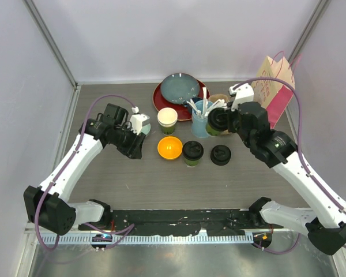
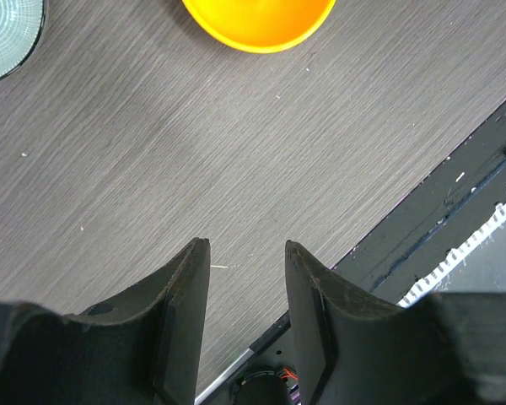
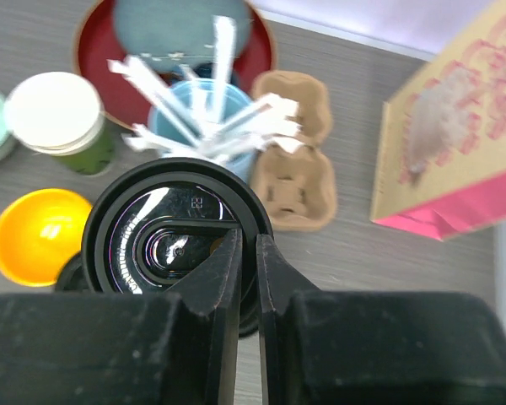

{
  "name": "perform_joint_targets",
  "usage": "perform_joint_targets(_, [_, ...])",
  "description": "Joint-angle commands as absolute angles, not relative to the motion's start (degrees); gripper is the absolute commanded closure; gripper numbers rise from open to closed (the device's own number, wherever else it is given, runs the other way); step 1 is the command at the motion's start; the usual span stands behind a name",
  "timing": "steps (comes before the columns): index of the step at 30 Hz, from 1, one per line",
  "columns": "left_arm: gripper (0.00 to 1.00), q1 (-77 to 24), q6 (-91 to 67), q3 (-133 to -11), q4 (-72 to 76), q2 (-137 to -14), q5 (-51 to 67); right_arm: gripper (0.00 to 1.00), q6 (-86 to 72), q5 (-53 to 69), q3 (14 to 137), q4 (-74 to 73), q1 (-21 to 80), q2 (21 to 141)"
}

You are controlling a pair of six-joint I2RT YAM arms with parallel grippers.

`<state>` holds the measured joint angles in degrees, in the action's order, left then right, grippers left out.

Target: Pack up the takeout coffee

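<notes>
Bare table shows on the near side of the pink paper bag. My right gripper will next move the coffee past the cardboard carrier and down there.
One takeout coffee [image 3: 152,245], with a shiny black lid, hangs above the table. My right gripper [image 3: 247,236] [image 1: 222,122] is shut on the lid's rim, one finger inside it and one outside. Only a sliver of green cup shows under the lid [image 1: 218,120]. A second lidded takeout coffee [image 1: 192,152] stands on the table beside an orange bowl [image 1: 169,148]. My left gripper [image 2: 246,245] [image 1: 134,151] hovers open over bare table left of the bowl [image 2: 257,21], with nothing between its fingers.
An unlidded green cup [image 1: 167,120] [image 3: 55,114] stands behind the bowl. A light-blue utensil cup [image 3: 194,110], cardboard cup carrier [image 3: 291,160] and pink paper bag [image 1: 275,83] lie behind or right of the held cup. A loose black lid [image 1: 221,154], stacked plates [image 1: 179,89] and a glass dish [image 2: 0,34] are nearby.
</notes>
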<state>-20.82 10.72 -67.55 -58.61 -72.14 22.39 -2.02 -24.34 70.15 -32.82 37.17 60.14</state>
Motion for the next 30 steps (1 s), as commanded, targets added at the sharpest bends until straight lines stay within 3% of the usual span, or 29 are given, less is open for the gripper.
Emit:
perform_joint_targets(1, [0.55, -20.57, 10.63, -70.40, -57.22, -71.81, 22.50, 0.99, -3.08, -29.45, 66.38, -35.51, 30.43, 56.78])
perform_joint_targets(5, [0.55, -20.48, 10.55, -70.58, -56.78, -71.81, 22.67, 0.99, -3.25, -23.74, 62.24, -31.84, 15.96, 57.21])
perform_joint_targets(12, [0.55, -20.57, 10.63, -70.31, -55.90, -71.46, 21.98, 0.99, -4.92, -17.75, 55.29, -23.30, 3.71, 61.34])
perform_joint_targets(30, [0.54, -20.57, 10.63, -71.54, -53.61, -72.33, 21.18, 0.98, -5.89, -23.12, 47.99, -15.73, 1.05, 68.99])
